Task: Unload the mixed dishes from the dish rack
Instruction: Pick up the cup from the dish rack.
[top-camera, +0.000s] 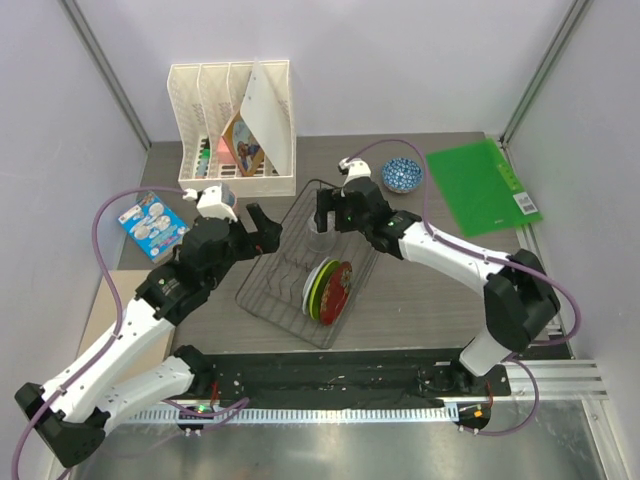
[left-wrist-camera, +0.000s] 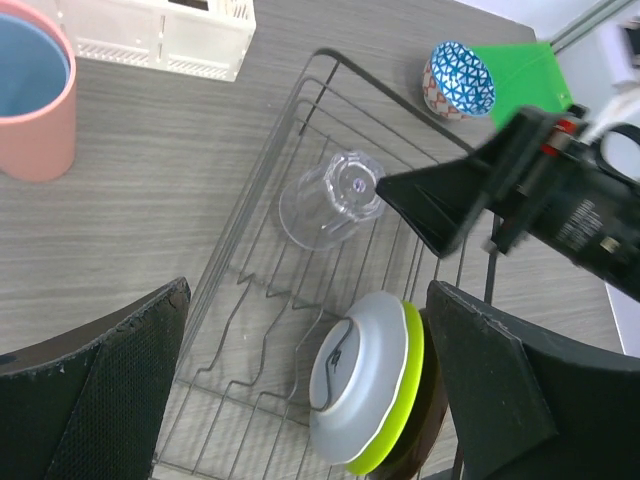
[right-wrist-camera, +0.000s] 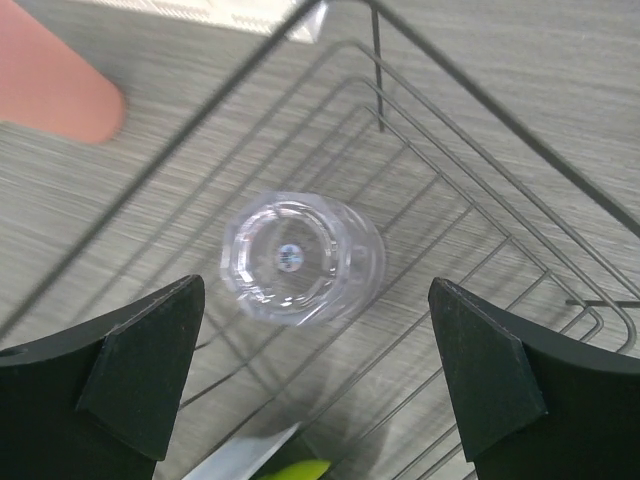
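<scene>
Next, my left gripper will tilt and move right in the top view onto the tumbler's open rim (top-camera: 321, 243) (left-wrist-camera: 301, 222), since my right gripper faces the tumbler's base.
The black wire dish rack (top-camera: 268, 290) lies mid-table. A clear glass tumbler (right-wrist-camera: 300, 262) stands upside down at its far end, also in the left wrist view (left-wrist-camera: 330, 200). A white plate (left-wrist-camera: 360, 375), a green-rimmed plate (left-wrist-camera: 405, 400) and a red patterned plate (top-camera: 340, 290) stand on edge in the prongs. My right gripper (right-wrist-camera: 315, 380) is open, hovering just above the tumbler (top-camera: 333, 222). My left gripper (left-wrist-camera: 310, 400) is open over the rack's left side (top-camera: 264, 232), empty. The blue patterned bowl (top-camera: 402, 175) sits on the table beyond the rack. The pink cup (left-wrist-camera: 30, 95) stands left of the rack.
A white slotted file organizer (top-camera: 235, 115) stands at the back left. A green folder (top-camera: 483, 185) lies at the back right. A blue packet (top-camera: 153, 225) lies at the left, beside my left arm. The rack's wire rim rises round the tumbler.
</scene>
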